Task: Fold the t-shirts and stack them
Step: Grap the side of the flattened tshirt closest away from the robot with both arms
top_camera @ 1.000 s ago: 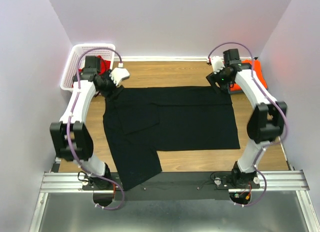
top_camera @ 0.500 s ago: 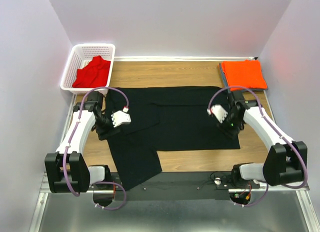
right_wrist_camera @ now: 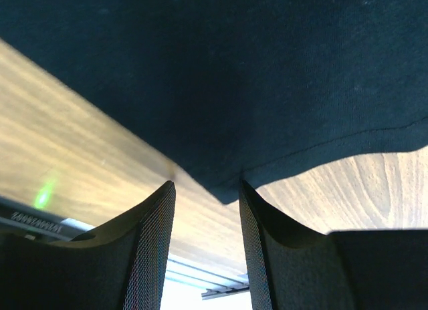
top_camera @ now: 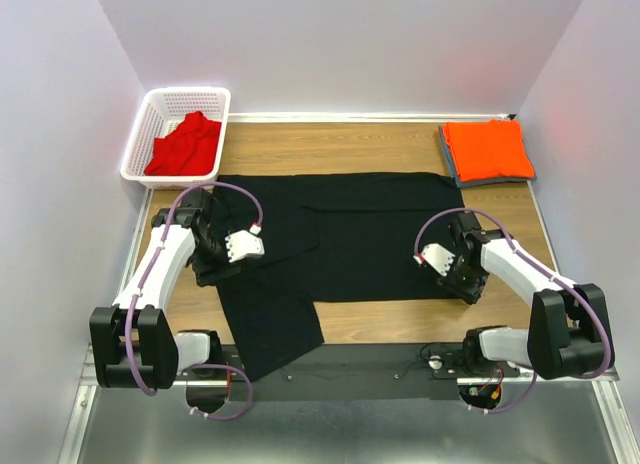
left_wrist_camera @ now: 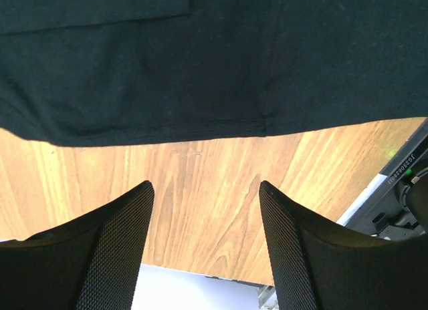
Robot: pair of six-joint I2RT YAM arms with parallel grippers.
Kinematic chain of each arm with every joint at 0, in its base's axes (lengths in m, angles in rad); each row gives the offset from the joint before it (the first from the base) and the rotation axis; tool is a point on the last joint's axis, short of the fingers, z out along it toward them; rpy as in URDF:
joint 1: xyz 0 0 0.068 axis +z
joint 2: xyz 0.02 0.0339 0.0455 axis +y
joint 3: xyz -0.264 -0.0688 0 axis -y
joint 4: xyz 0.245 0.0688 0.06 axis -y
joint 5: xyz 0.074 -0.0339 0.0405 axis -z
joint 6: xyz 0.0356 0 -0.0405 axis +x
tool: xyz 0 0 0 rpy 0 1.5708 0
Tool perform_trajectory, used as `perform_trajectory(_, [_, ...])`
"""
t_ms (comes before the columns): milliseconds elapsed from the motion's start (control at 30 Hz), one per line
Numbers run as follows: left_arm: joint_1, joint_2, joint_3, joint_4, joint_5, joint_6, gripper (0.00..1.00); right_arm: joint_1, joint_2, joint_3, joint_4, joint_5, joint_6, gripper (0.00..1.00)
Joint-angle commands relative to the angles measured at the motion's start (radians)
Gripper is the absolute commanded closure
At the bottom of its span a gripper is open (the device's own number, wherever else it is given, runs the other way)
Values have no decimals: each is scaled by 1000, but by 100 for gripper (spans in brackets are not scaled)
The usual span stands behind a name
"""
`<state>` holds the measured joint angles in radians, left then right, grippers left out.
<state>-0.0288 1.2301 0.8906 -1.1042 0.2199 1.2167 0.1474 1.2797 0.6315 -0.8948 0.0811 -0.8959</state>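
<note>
The left gripper lowers back onto the trailing part's side edge (top_camera: 227, 302) (left_wrist_camera: 301, 125) next, since that cloth lies below and back of it and its open fingers have only bare wood between them.
The black t-shirt (top_camera: 350, 239) lies spread flat on the wooden table, one part trailing over the near edge. My left gripper (top_camera: 206, 272) hovers open at its left edge; in the left wrist view the gripper (left_wrist_camera: 206, 190) has only bare wood between its fingers, with the shirt's hem (left_wrist_camera: 167, 133) just beyond the tips. My right gripper (top_camera: 469, 286) is at the shirt's near right corner. In the right wrist view that gripper (right_wrist_camera: 207, 190) is open, with the corner of the cloth (right_wrist_camera: 224, 193) at the gap. The orange t-shirt (top_camera: 487, 149) lies folded at the back right. The red t-shirt (top_camera: 185, 144) lies crumpled in the basket.
A white mesh basket (top_camera: 190, 92) stands at the back left corner. A grey pad (top_camera: 452, 162) lies under the orange shirt. Metal rails (top_camera: 350, 359) run along the near table edge, and walls close in the left, right and back.
Both arms have swung from the shirt's far corners to its near side, uncovering the basket and orange shirt. The right jaws have narrowed. The black shirt lies as before.
</note>
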Motion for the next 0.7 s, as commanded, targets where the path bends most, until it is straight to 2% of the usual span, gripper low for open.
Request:
perform_trajectory(0, [-25, -15, -24, -14, -22, 24, 25, 7, 7, -46, 115, 49, -23, 50])
perform_trajectory(167, [-101, -20, -71, -13, -43, 29, 24, 9, 10, -73, 155, 57, -14, 50])
perform_trajectory(267, [-118, 2, -67, -9, -31, 23, 24, 14, 3, -101, 180, 65, -12, 62])
perform_trajectory(367, [-131, 16, -59, -13, 5, 30, 25, 17, 3, -108, 186, 60, -8, 83])
perform_trajectory(400, [-149, 17, -64, -13, 9, 35, 25, 15, 0, -108, 185, 59, -2, 94])
perform_trajectory(433, [-163, 16, -67, -11, 7, 40, 26, 17, 0, -98, 183, 57, 2, 99])
perform_trajectory(567, [-238, 34, -71, -13, 1, 46, 28, 17, -2, -30, 126, 28, 20, 99])
perform_trajectory(667, [-319, 46, -82, 0, -72, 72, 29, 17, 16, 22, 91, 3, 40, 99])
